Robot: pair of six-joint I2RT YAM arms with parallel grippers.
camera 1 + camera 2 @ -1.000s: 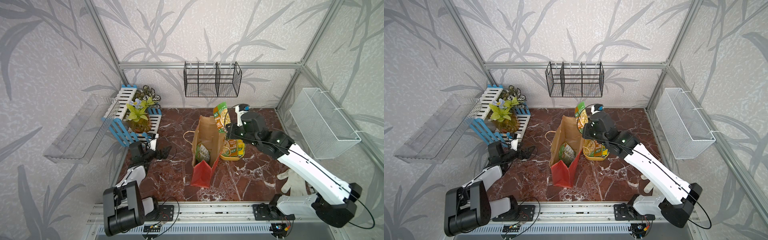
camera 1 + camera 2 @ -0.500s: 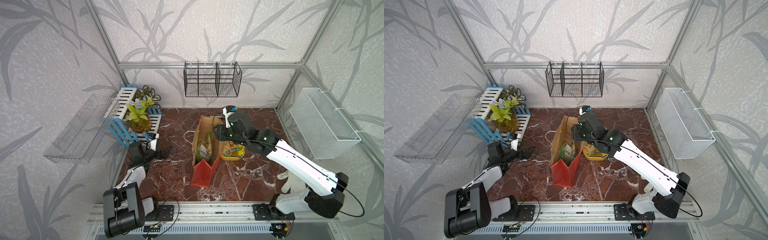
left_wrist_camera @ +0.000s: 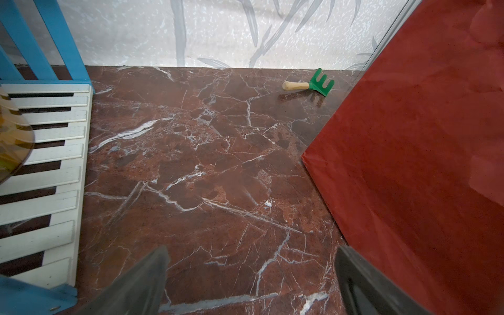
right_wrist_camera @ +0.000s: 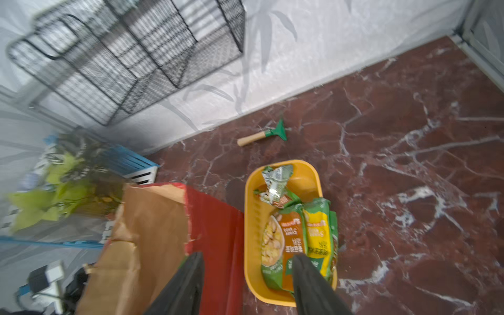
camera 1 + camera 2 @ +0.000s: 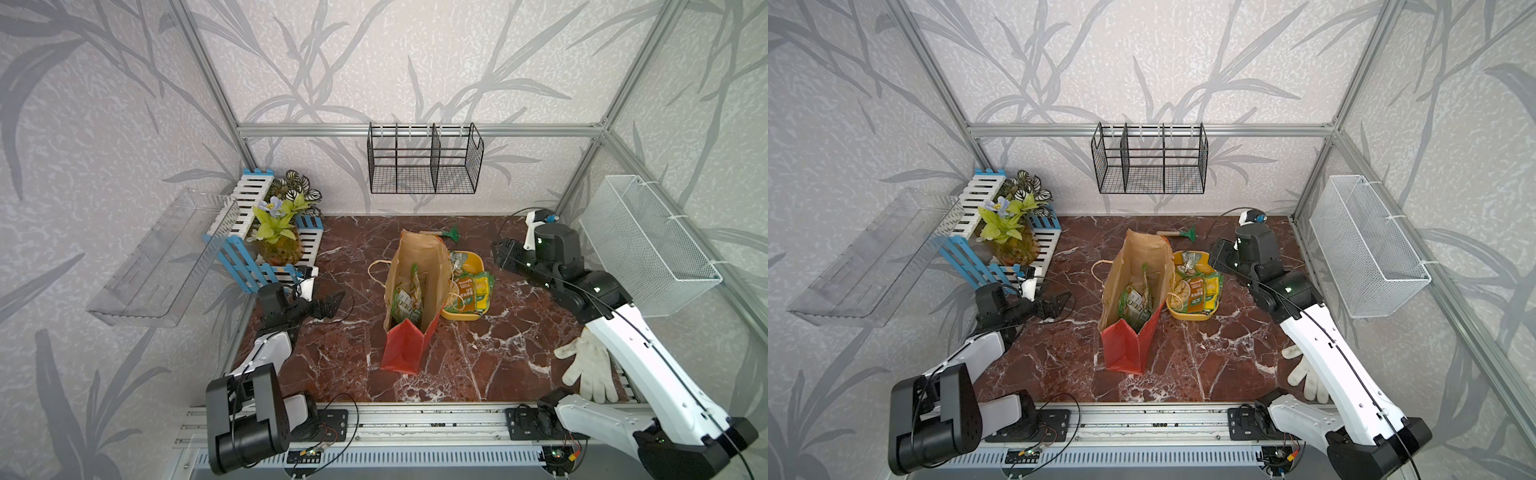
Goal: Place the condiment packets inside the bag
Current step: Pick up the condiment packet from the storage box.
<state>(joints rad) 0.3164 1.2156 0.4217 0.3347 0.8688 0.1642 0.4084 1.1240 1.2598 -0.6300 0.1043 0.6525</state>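
Note:
The open right gripper moves down toward the yellow tub next, onto the near edge of the green and yellow packet (image 5: 481, 304), uncovered along the tub's rim.
The red bag (image 5: 405, 349) (image 5: 1125, 345) stands open mid-table, with its brown inside showing. Green condiment packets (image 5: 405, 297) (image 5: 1133, 303) lie inside it. More condiment packets (image 5: 471, 291) (image 5: 1198, 291) (image 4: 294, 237), green, orange and yellow, lie in the yellow tub (image 5: 473, 262) (image 4: 305, 177) just right of the bag. My right gripper (image 5: 500, 255) (image 5: 1217, 253) (image 4: 246, 256) hovers to the right of the tub, open and empty. My left gripper (image 5: 334, 298) (image 5: 1059, 301) (image 3: 252, 249) rests low at the left, open, with the bag's red wall (image 3: 422, 163) beside it.
A small green rake (image 5: 446, 235) (image 3: 313, 84) lies behind the bag. A white glove (image 5: 586, 365) lies at the front right. A blue and white fence with a plant (image 5: 274, 241) fills the back left corner. Wire baskets hang on the back wall (image 5: 424, 166) and the right wall (image 5: 648, 245).
My right gripper held a packet above the bag, lowered over it and opened. It has since drawn back to the right, empty. The packet now lies in the bag. The left arm stayed still.

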